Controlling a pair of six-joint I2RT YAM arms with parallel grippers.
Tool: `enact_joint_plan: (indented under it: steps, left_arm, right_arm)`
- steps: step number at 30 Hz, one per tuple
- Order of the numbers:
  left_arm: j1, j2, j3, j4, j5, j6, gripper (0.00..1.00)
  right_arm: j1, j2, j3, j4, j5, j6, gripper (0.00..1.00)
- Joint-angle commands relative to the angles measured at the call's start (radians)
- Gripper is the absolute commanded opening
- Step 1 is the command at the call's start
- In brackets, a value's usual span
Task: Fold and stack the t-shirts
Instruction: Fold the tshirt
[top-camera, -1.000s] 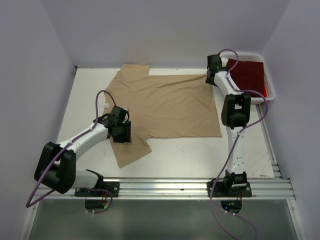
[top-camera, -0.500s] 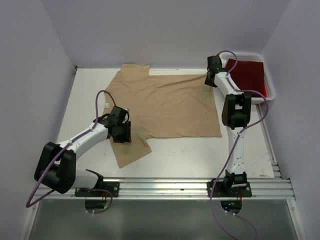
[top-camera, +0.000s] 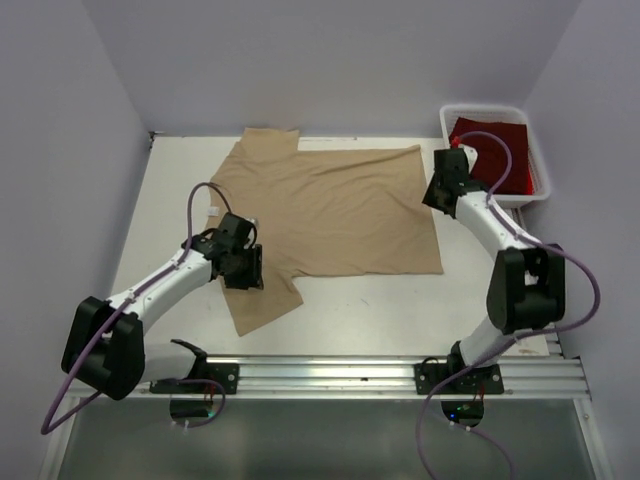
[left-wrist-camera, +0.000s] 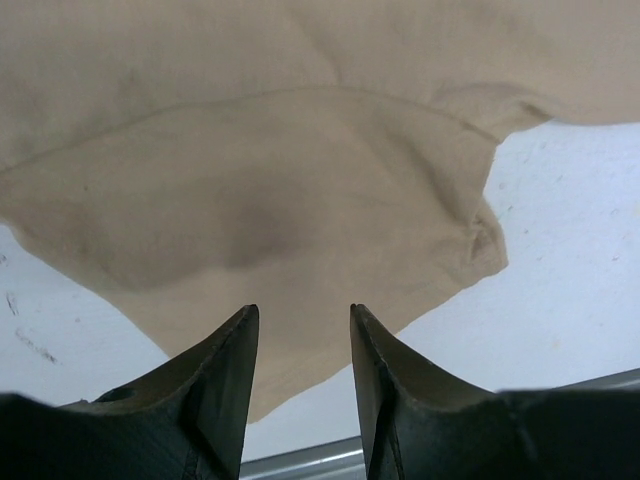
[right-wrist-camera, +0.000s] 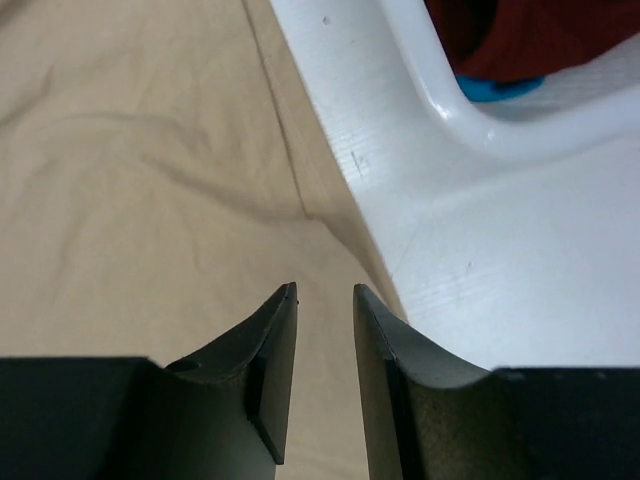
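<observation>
I will next bring my left gripper down, back toward the metal bar, so that it comes onto the near sleeve's hem corner (top-camera: 242, 330) (left-wrist-camera: 262, 406).
A tan t-shirt (top-camera: 330, 205) lies spread flat on the white table, neck to the left, one sleeve at the back and one (top-camera: 262, 300) toward the near edge. My left gripper (top-camera: 245, 274) hovers over that near sleeve (left-wrist-camera: 290, 210), open, nothing between its fingers (left-wrist-camera: 225, 385). My right gripper (top-camera: 436, 195) hangs over the tan shirt's right hem (right-wrist-camera: 300, 190), open with a narrow gap and holding nothing. The dark red t-shirt (top-camera: 497, 150) lies bunched in the bin, and the right wrist view (right-wrist-camera: 535, 35) shows it too.
The white plastic bin (top-camera: 541, 160) stands at the back right corner; its rounded corner (right-wrist-camera: 440, 100) sits close to the right gripper, with something blue (right-wrist-camera: 495, 88) under the red cloth. A metal rail (top-camera: 330, 375) runs along the near edge. Walls enclose three sides.
The right arm has pulled back from the shirt's far right corner toward me along the hem, its elbow swinging out to the right. The left arm has hardly moved.
</observation>
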Motion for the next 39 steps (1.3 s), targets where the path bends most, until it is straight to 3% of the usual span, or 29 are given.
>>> enact_joint_plan:
  steps: [1, 8, 14, 21, 39]
  left_arm:
    - [-0.021, 0.011, 0.043, -0.151, 0.026, 0.001, 0.46]
    - [-0.125, 0.019, 0.067, -0.326, -0.034, -0.005, 0.46]
    - [-0.133, 0.069, 0.035, -0.319, -0.038, -0.011, 0.44]
    - [-0.139, 0.183, -0.003, -0.261, -0.036, -0.017, 0.43]
    - [-0.163, 0.192, -0.033, -0.264, -0.026, -0.034, 0.43]
  right_arm:
    - [0.032, -0.152, -0.126, 0.030, -0.016, 0.047, 0.33]
    - [0.115, -0.363, -0.275, -0.039, -0.008, 0.049, 0.33]
    - [0.149, -0.465, -0.292, -0.082, -0.010, 0.050, 0.33]
    - [0.149, -0.512, -0.334, -0.103, -0.007, 0.035, 0.33]
    - [0.149, -0.554, -0.358, -0.125, 0.033, 0.035, 0.33]
